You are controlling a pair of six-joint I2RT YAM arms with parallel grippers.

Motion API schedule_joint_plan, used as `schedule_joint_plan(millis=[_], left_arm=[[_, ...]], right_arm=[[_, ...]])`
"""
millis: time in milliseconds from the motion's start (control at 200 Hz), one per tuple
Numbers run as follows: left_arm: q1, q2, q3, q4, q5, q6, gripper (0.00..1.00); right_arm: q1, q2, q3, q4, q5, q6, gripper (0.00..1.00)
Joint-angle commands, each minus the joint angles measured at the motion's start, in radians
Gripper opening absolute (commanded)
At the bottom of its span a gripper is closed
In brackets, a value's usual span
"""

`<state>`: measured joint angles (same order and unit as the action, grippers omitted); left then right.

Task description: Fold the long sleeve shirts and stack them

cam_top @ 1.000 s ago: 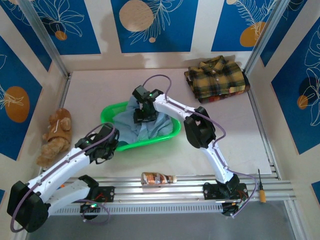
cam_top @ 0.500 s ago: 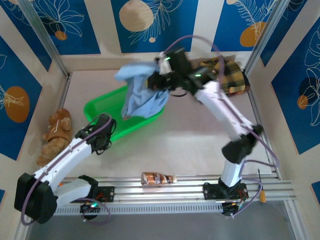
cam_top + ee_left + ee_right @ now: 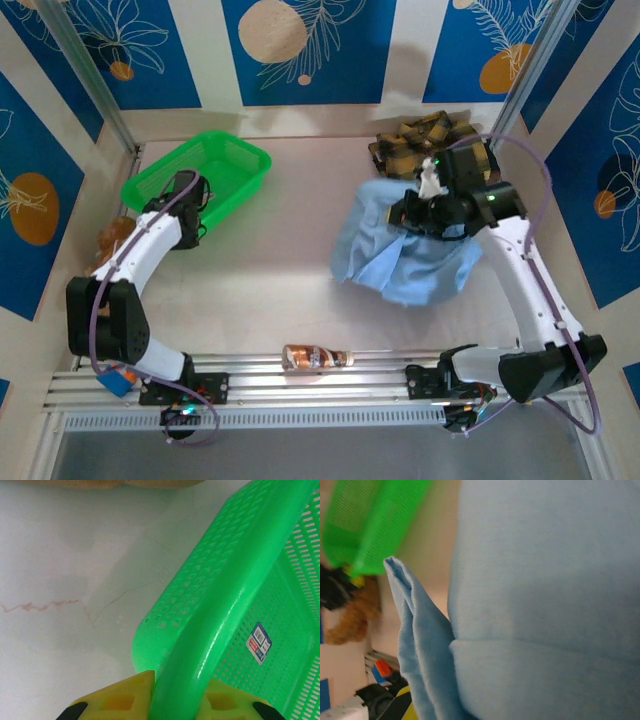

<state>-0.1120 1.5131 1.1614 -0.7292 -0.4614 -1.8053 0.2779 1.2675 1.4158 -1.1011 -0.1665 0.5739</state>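
The blue shirt (image 3: 405, 262) needs open table, so I will next shift the basket toward the wall by the teddy bear with my left gripper and release it.
The light blue long sleeve shirt (image 3: 405, 262) hangs bunched from my right gripper (image 3: 416, 208), which is shut on its upper part; the lower cloth drapes onto the table right of centre. In the right wrist view the blue cloth (image 3: 545, 580) covers the fingers. The yellow-and-brown plaid shirt (image 3: 412, 143) lies folded at the back right, partly hidden behind the right arm. My left gripper (image 3: 190, 198) is at the back left, shut on the rim of the green basket (image 3: 215, 160). In the left wrist view its yellow fingers (image 3: 120, 700) stand on either side of that rim (image 3: 210, 630).
A brown teddy bear (image 3: 112, 236) lies against the left wall, partly under the left arm. A small bottle (image 3: 316, 356) lies on its side at the front rail. Walls and metal posts enclose the table on three sides.
My right arm pulled the blue shirt up out of the basket and carried it to the right. The left arm dragged the emptied basket from the middle to the back left corner.
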Motion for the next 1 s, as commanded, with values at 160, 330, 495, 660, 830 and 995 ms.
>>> schedule_joint_plan(millis=[160, 330, 495, 660, 830, 995], left_arm=[[0.104, 0.082, 0.117, -0.243, -0.062, -0.479, 0.0], [0.112, 0.137, 0.19, -0.36, -0.085, -0.48, 0.0], [0.107, 0.126, 0.114, -0.2, 0.0, -0.42, 0.47], [0.105, 0.07, 0.135, -0.111, 0.043, -0.264, 0.98], [0.09, -0.025, 0.208, -0.15, 0.03, -0.045, 1.0], [0.02, -0.029, 0.365, -0.05, 0.042, 0.415, 0.98]], right_arm=[[0.048, 0.081, -0.113, 0.079, -0.053, 0.016, 0.0], [0.107, 0.245, -0.029, 0.091, -0.053, -0.028, 0.0], [0.12, 0.382, 0.074, 0.107, -0.059, -0.053, 0.0], [0.122, 0.479, 0.169, 0.087, -0.058, -0.096, 0.01], [0.12, 0.504, 0.16, 0.1, -0.067, -0.103, 0.03], [0.122, 0.492, 0.112, 0.123, -0.08, -0.093, 0.04]])
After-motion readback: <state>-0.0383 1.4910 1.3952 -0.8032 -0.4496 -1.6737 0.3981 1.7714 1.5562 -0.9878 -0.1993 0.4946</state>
